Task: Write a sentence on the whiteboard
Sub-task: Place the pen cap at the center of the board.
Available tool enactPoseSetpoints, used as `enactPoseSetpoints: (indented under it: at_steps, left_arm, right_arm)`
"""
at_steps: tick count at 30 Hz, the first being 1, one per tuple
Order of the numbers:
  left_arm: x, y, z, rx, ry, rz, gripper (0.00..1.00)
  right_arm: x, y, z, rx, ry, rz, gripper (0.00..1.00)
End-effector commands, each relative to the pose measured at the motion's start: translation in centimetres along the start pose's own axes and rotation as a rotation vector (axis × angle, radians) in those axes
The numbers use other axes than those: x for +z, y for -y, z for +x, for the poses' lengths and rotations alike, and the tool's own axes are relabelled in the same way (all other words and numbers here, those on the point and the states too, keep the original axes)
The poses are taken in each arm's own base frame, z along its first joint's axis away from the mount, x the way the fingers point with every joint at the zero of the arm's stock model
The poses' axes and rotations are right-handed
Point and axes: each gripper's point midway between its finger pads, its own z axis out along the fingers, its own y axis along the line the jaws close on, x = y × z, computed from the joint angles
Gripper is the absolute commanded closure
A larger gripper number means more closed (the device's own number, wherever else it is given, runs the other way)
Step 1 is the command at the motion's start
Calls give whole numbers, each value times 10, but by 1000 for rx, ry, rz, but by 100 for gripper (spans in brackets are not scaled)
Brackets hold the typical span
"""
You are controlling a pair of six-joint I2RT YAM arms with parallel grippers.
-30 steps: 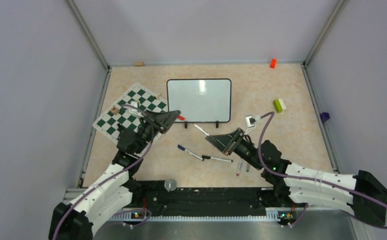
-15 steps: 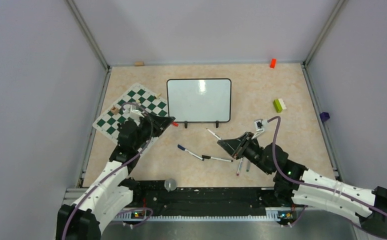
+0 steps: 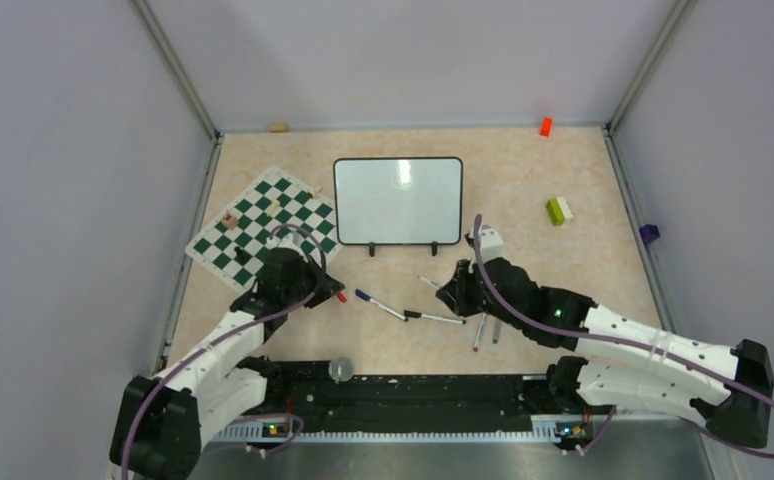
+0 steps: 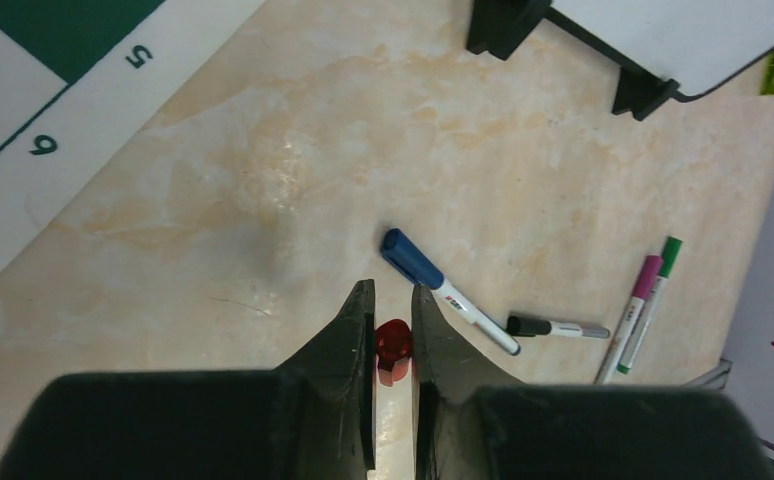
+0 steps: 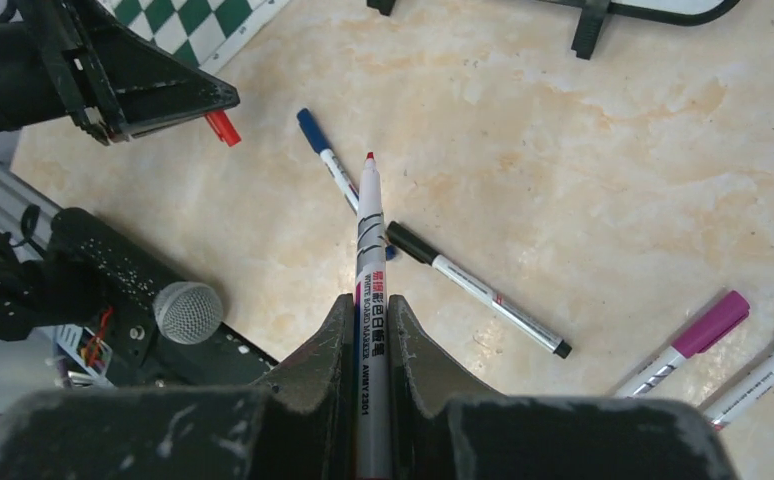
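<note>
My left gripper should next set the small red cap down on the clear tabletop (image 3: 354, 301) (image 4: 384, 287) below it, beside the blue cap, and release it.
The whiteboard (image 3: 398, 200) stands on its two black feet at mid-table, its white face blank; no sentence is in view. My left gripper (image 3: 331, 293) hangs low beside the chess mat's corner, shut on a small red cap (image 4: 393, 350) between its fingertips. My right gripper (image 3: 453, 292), in front of the board's right foot, is shut on an uncapped red-tipped marker (image 5: 368, 250). The marker points left toward the left gripper (image 5: 218, 105).
A green-and-white chess mat (image 3: 263, 225) lies left of the board. Blue-capped (image 3: 373, 302), black-capped (image 3: 433, 317), purple (image 3: 478, 333) and green (image 3: 495, 330) markers lie between the arms. A green-white block (image 3: 560, 210) and an orange block (image 3: 545, 126) sit at right.
Both arms drew back from the board toward the near edge. The left gripper carried the red cap down beside the mat; the right gripper turned the marker to point left.
</note>
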Motion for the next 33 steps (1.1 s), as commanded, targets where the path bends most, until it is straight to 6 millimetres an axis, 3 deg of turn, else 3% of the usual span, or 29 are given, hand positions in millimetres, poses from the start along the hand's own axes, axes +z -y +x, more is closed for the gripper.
enactPoseSetpoints:
  at_steps: [1, 7, 10, 13, 18, 21, 27, 29, 33]
  left_arm:
    - [6, -20, 2, 55, -3, -83, 100]
    - [15, -32, 12, 62, -55, -125, 100]
    - [19, -23, 17, 55, -87, -76, 99]
    - [20, -19, 19, 52, -99, -55, 88]
    - [17, -18, 15, 47, -79, -59, 76]
    - [15, -13, 12, 51, -74, -45, 71]
    - [11, -7, 5, 61, -56, -37, 62]
    - [9, -5, 2, 72, -46, -38, 54]
    - [4, 2, -12, 110, -2, -33, 20]
  right_arm:
    - [-4, -6, -7, -62, -52, 18, 100]
    - [0, -17, 2, -77, -173, 22, 100]
    - [2, -14, -2, -47, -185, 85, 100]
    - [-1, 6, -8, 25, -162, 238, 100]
    - [-2, 16, -5, 62, -208, 359, 100]
    - [2, 19, -3, 41, -232, 398, 100]
    - [12, 15, -20, -80, -226, 405, 100]
    - [12, 17, -27, -143, -223, 416, 100]
    - [10, 23, -38, -200, -194, 440, 100]
